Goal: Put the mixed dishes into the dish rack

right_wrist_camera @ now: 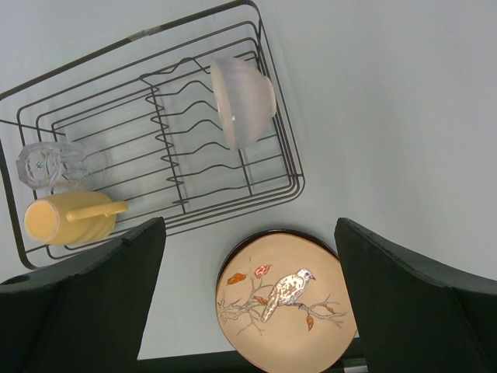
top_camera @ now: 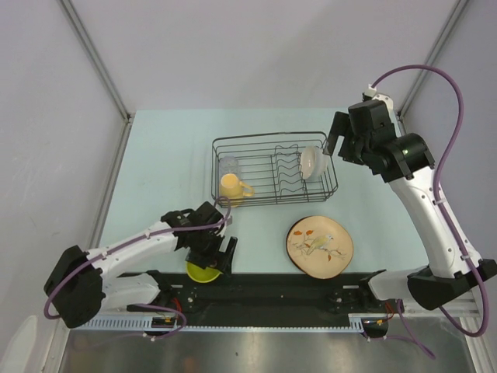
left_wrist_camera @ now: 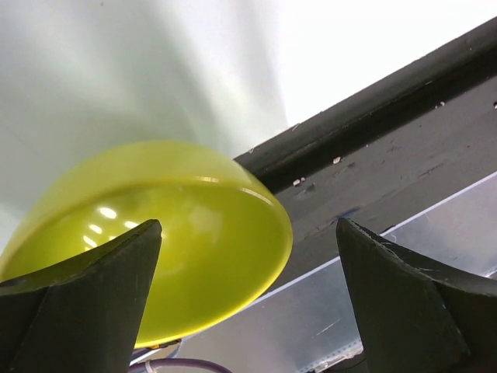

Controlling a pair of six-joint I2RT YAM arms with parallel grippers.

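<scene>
The lime-green bowl's rim by the black bar (top_camera: 220, 273) (left_wrist_camera: 285, 243) is between my left gripper's open fingers, so I will close them across it next, one inside, one outside.
The black wire dish rack (top_camera: 272, 136) stands mid-table and holds a clear glass (top_camera: 230, 165), a yellow mug (top_camera: 233, 186) and a small white bowl (top_camera: 313, 162) on its side. A tan dark-rimmed plate (top_camera: 320, 246) with a bird and leaves lies flat in front of the rack; no second plate shows. The lime-green bowl (top_camera: 203, 271) sits at the table's near edge. My left gripper (top_camera: 220, 260) is open right over it; in the left wrist view the bowl (left_wrist_camera: 171, 233) lies by the left finger (left_wrist_camera: 85, 303). My right gripper (top_camera: 345, 144) is open and empty, high above the rack's right end.
A black rail (top_camera: 295, 289) runs along the near edge, just in front of the green bowl and the plate. From the right wrist view, the rack (right_wrist_camera: 299, 183), the white bowl (right_wrist_camera: 242, 101), the glass (right_wrist_camera: 50, 165), the mug (right_wrist_camera: 66, 217) and the plate (right_wrist_camera: 283, 303) lie far below.
</scene>
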